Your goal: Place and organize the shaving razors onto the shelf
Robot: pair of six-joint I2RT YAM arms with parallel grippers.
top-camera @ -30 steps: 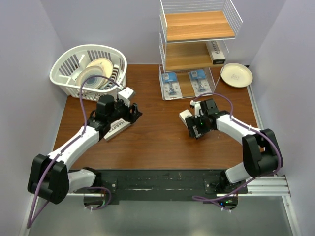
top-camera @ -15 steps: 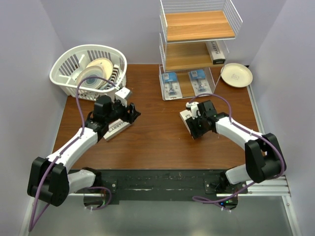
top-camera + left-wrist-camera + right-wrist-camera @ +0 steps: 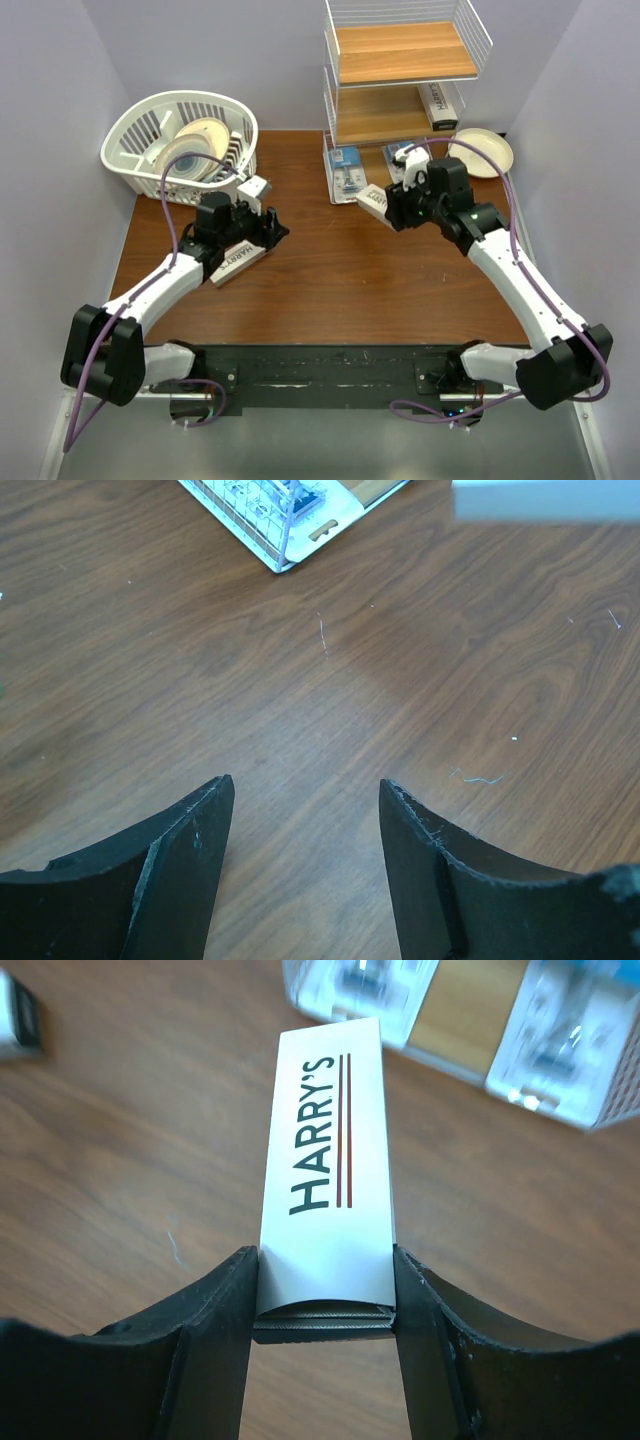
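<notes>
The bare wood point(image 3: 396, 108) beside the only box on the middle level is empty, so my right gripper will go up and outward to it next and let go there.
My right gripper point(image 3: 390, 205) is shut on a white HARRY'S box point(image 3: 372, 203), held just in front of the bottom tier of the shelf point(image 3: 400, 50). In the right wrist view the box point(image 3: 328, 1160) sits between my fingers point(image 3: 225, 1300), pointing at two blister packs point(image 3: 360, 990) on that tier. From above, one pack point(image 3: 345, 172) shows whole and the other point(image 3: 403, 160) is partly hidden by my arm. A second box point(image 3: 438, 105) lies on the middle tier. A third point(image 3: 238, 262) lies on the table under my left arm. My left gripper point(image 3: 265, 228) point(image 3: 305, 790) is open and empty over bare wood.
A white slatted basket point(image 3: 130, 130) with cream plates point(image 3: 195, 145) stands at the back left. Another cream plate point(image 3: 480, 152) lies right of the shelf. The top tier is bare wood. Walls close in on both sides.
My right arm has lifted the HARRY'S box off the table and carried it back toward the shelf's bottom tier. My left arm has barely moved.
</notes>
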